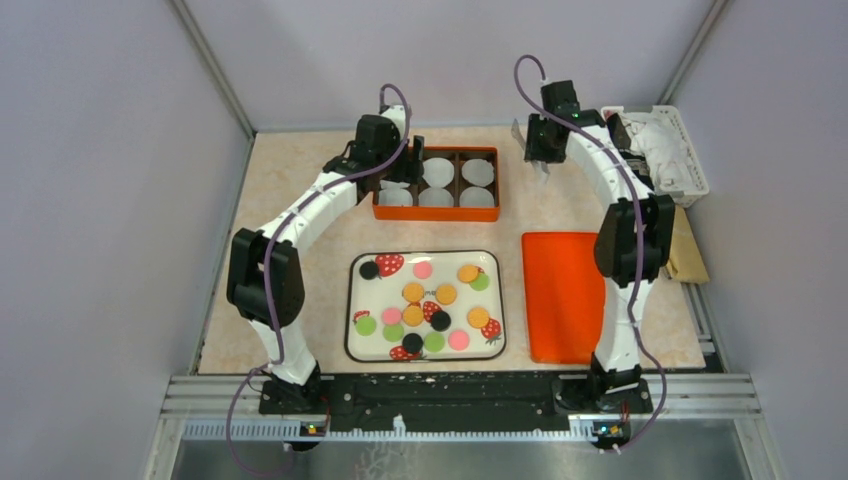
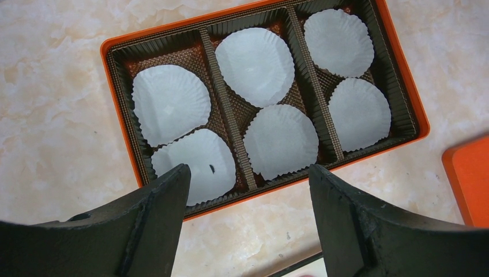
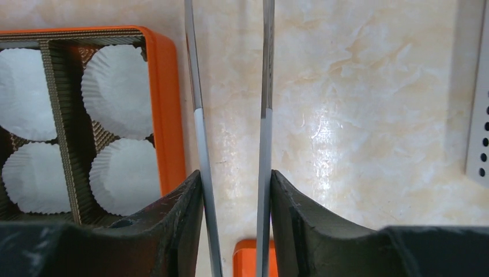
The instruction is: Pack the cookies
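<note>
The metal tongs in my right gripper should next go back past the box and over the tray (image 1: 352, 300), where I will let them spread open above the cookies.
The cookies (image 1: 413, 292), small round discs in orange, pink, green and black, lie on a strawberry-print tray (image 1: 352, 300) at the front middle. An orange box (image 1: 436, 212) behind it holds several white paper cups (image 2: 254, 63), all empty. My left gripper (image 2: 249, 173) is open and empty, hovering above the box's (image 2: 118, 109) near left edge. My right gripper (image 3: 235, 176) is shut on metal tongs (image 3: 196, 86), whose two blades stand apart, over bare table right of the box (image 3: 164, 104). Only the edge of a pink cookie shows in the left wrist view, and no cookie shows in the right wrist view.
An orange lid (image 1: 563, 295) lies flat right of the tray; its corner shows in the right wrist view (image 3: 248, 259) and the left wrist view (image 2: 470, 179). A white perforated basket (image 1: 672, 150) sits at the back right, its edge in the right wrist view (image 3: 478, 127).
</note>
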Controlling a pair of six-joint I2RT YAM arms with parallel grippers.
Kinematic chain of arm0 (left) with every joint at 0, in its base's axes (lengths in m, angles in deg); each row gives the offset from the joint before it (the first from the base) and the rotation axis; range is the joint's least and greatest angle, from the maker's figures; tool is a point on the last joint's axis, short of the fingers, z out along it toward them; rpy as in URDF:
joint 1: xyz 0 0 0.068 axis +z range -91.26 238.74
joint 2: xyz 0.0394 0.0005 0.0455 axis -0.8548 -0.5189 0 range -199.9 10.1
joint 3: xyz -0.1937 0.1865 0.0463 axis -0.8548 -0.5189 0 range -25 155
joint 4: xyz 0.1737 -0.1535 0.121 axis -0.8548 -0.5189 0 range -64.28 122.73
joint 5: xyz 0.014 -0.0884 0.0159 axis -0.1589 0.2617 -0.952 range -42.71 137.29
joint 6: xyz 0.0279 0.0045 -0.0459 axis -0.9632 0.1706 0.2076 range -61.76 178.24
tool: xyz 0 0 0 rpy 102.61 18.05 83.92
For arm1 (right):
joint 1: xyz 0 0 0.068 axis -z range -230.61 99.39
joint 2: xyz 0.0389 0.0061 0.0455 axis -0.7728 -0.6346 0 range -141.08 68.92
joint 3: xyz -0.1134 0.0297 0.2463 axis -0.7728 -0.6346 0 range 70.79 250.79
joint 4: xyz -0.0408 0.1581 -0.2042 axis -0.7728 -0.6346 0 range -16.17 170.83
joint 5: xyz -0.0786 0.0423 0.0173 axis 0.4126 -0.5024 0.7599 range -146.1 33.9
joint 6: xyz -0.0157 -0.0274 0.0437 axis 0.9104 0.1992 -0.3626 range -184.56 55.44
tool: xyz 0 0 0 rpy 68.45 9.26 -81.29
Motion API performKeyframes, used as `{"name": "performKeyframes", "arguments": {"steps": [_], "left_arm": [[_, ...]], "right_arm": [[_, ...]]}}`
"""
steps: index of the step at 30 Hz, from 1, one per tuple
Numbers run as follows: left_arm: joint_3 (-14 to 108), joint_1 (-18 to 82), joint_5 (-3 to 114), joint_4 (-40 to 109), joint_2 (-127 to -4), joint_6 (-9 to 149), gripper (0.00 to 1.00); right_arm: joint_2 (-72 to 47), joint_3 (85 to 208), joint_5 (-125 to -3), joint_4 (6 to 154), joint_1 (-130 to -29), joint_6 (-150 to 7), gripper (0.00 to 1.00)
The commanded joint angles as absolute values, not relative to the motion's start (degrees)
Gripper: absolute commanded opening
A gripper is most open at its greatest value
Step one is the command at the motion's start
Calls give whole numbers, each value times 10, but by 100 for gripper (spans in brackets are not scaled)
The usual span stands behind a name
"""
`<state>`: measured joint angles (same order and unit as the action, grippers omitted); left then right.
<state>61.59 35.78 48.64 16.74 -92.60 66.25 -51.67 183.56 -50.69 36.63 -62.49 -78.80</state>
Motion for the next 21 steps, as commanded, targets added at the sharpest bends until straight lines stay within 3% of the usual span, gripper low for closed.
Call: {"name": "performKeyframes", "arguments": {"steps": [1, 6, 13, 21], "left_arm": [[621, 360, 503, 185, -908, 671, 81], [619, 360, 501, 185, -904, 671, 81], [613, 360, 498, 186, -896, 669, 82], [611, 360, 489, 190, -896, 684, 81]], "right_arm": [[-473, 1830, -515, 367, -625, -792, 42], [-484, 1837, -516, 357, -625, -795, 45], [-481, 1831, -530, 357, -625, -798, 41], [-363, 1741, -494, 381, -659, -789, 33]]}}
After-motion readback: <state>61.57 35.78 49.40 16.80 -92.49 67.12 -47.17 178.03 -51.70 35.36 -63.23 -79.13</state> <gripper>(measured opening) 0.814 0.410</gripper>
